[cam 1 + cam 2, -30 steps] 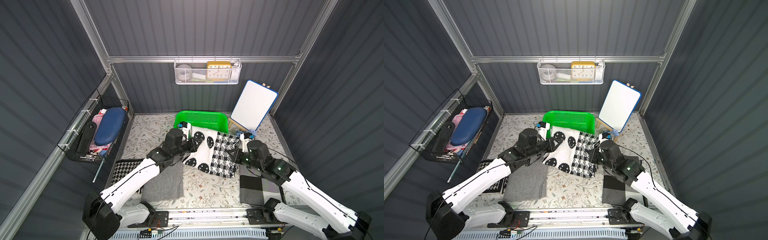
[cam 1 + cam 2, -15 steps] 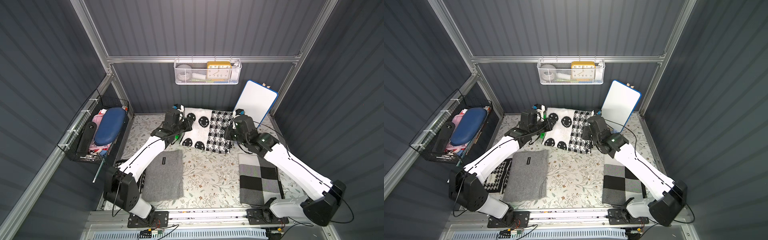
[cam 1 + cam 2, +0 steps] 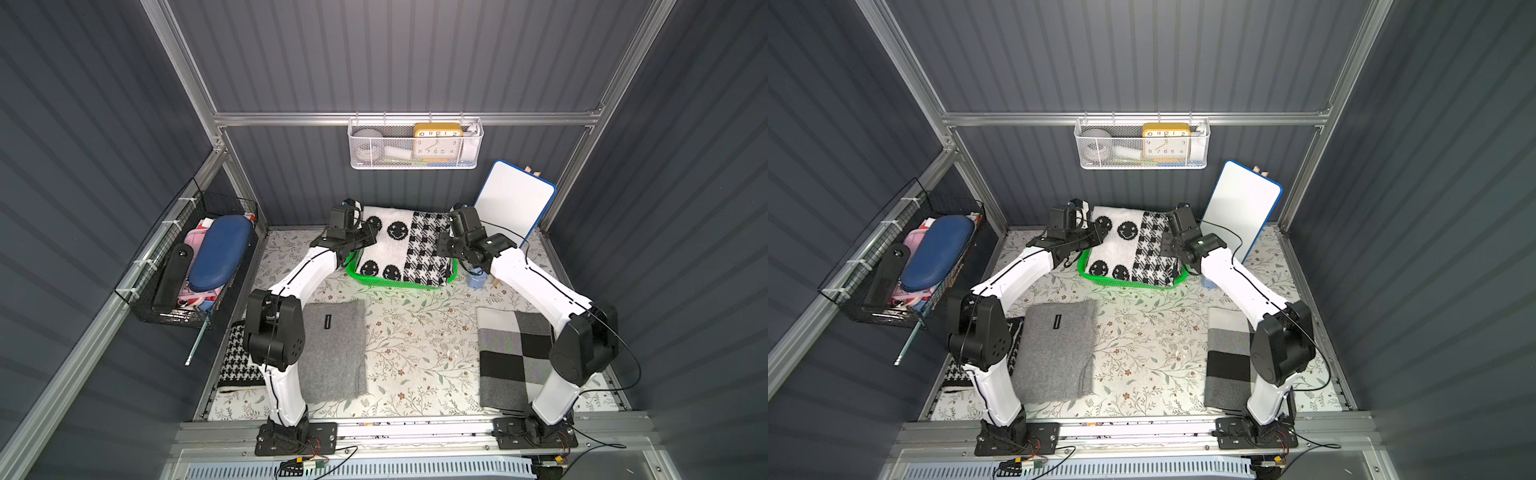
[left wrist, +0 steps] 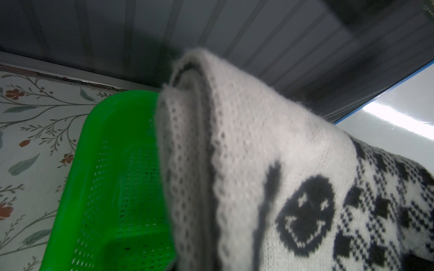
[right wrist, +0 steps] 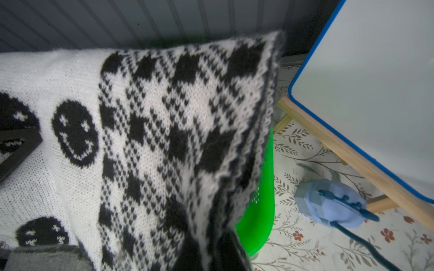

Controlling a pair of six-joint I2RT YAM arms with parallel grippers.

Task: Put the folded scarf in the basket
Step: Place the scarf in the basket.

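Observation:
The scarf's far edge stands above the basket's rim, so next I need to move my right gripper down into the green basket and outward from my base to release the scarf.
The folded scarf (image 3: 399,245), white knit with black smiley faces and a houndstooth band, is held stretched over the bright green basket (image 3: 374,281) at the back of the table, seen in both top views (image 3: 1129,249). My left gripper (image 3: 365,237) is shut on its left edge and my right gripper (image 3: 445,246) is shut on its right edge. The scarf's far edge is raised toward the back wall, and its near edge reaches the basket's front rim (image 3: 1125,283). In the left wrist view the scarf (image 4: 258,164) hangs above the basket's bare perforated floor (image 4: 112,176). The scarf (image 5: 164,129) hides my fingertips in the left wrist view, but in the right wrist view they show at the bottom, pinching it.
A whiteboard (image 3: 513,208) leans at the back right, with a small blue object (image 3: 476,278) by its foot. A grey folded scarf (image 3: 332,349), a houndstooth cloth (image 3: 239,353) and a grey-black checked scarf (image 3: 515,357) lie nearer. A white mesh basket (image 3: 415,145) and a black wire basket (image 3: 195,266) hang on the walls.
Both arms carried the scarf from the middle of the table back toward the wall. It now sits lower, over the green basket.

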